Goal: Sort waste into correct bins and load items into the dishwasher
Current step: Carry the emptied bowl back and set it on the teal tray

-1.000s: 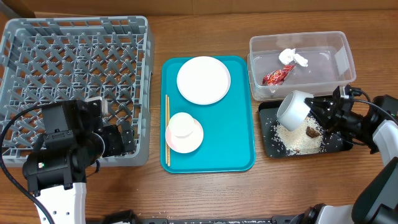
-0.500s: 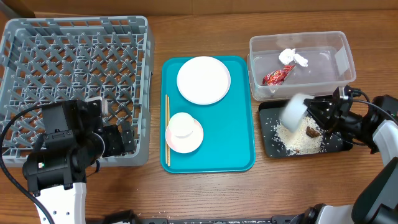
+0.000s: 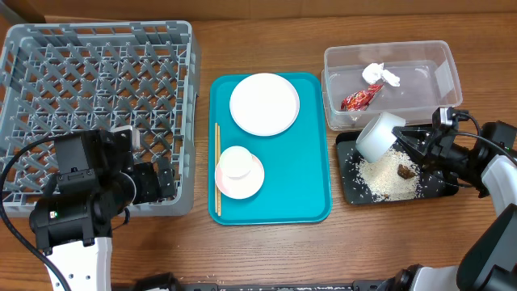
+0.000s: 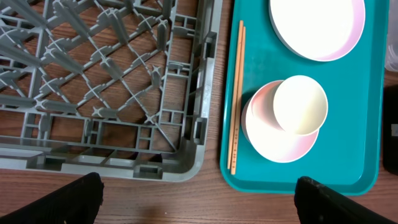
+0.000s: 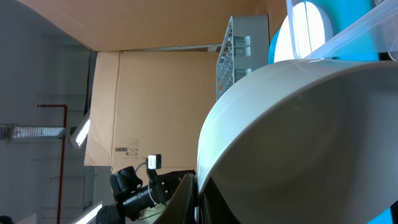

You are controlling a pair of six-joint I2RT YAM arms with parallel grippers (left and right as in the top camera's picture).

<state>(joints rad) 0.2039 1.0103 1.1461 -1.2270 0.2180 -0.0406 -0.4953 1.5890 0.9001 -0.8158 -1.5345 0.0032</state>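
Observation:
The bowl (image 3: 379, 136) should go over the bare space of the teal tray beside the pink bowl with the cup in it, turned upright on the way by my right gripper. My right gripper should then lower it and let go.
My right gripper (image 3: 406, 138) is shut on the rim of the pale grey-green bowl (image 3: 379, 136), which is tipped on its side over the black tray (image 3: 347, 179). White rice (image 3: 386, 179) and a brown lump (image 3: 405, 170) lie in that tray. In the right wrist view the bowl (image 5: 298, 137) fills the lower right of the frame, its rim pinched by my gripper (image 5: 196, 199). The clear tub (image 3: 440, 81) holds the red wrapper (image 3: 358, 99) and the tissue (image 3: 380, 75). My left gripper (image 3: 166, 179) (image 4: 199, 208) hangs open and empty over the grey dish rack's (image 3: 97, 89) near right corner.
The teal tray (image 3: 307, 178) carries the white plate (image 3: 264, 103), the pinkish bowl (image 3: 242, 184) with the white cup (image 3: 236, 163) in it, and the chopsticks (image 3: 217, 168) along its left edge. The left wrist view shows the rack (image 4: 106, 81), chopsticks (image 4: 237, 99) and cup (image 4: 300, 104).
The bowl in my right gripper has jiggled over the black tray and now sits slightly higher. The left arm has not moved.

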